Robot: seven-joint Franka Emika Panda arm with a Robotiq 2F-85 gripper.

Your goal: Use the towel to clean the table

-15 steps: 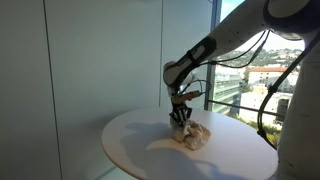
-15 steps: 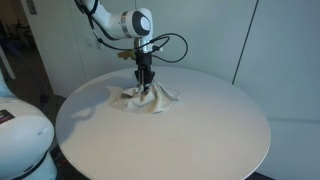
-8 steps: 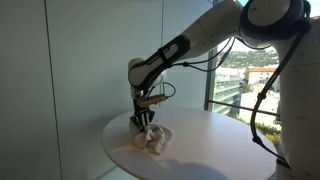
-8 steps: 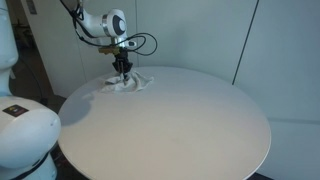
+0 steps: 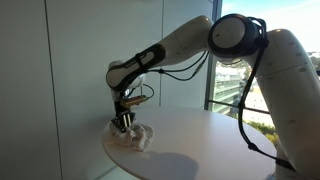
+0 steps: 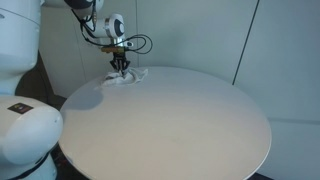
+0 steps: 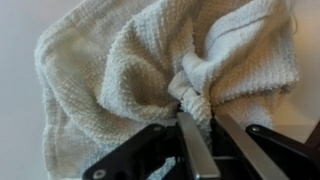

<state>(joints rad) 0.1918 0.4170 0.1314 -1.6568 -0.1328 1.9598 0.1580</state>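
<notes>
My gripper drags the towel from near the table's far edge back toward the table's middle (image 5: 190, 138) next, and then opens.
A crumpled cream towel (image 5: 134, 135) lies on the round white table (image 5: 200, 150) near its far edge by the wall. It also shows in an exterior view (image 6: 127, 77) at the table's (image 6: 170, 120) back left. My gripper (image 5: 123, 122) points straight down and is shut on a fold of the towel (image 7: 130, 70), pressing it on the tabletop. In the wrist view the two fingers (image 7: 205, 118) pinch a bunched ridge of the cloth. The gripper shows above the towel in an exterior view (image 6: 120, 65).
A grey wall stands close behind the table (image 5: 60, 70). A window with a city view is at the right (image 5: 235, 85). The robot's white base (image 6: 25, 130) stands beside the table. A dark gap runs down the wall (image 6: 245, 40).
My gripper has dragged the towel across the table toward the wall-side edge, from near the middle to the rim. The grip on the towel is unchanged.
</notes>
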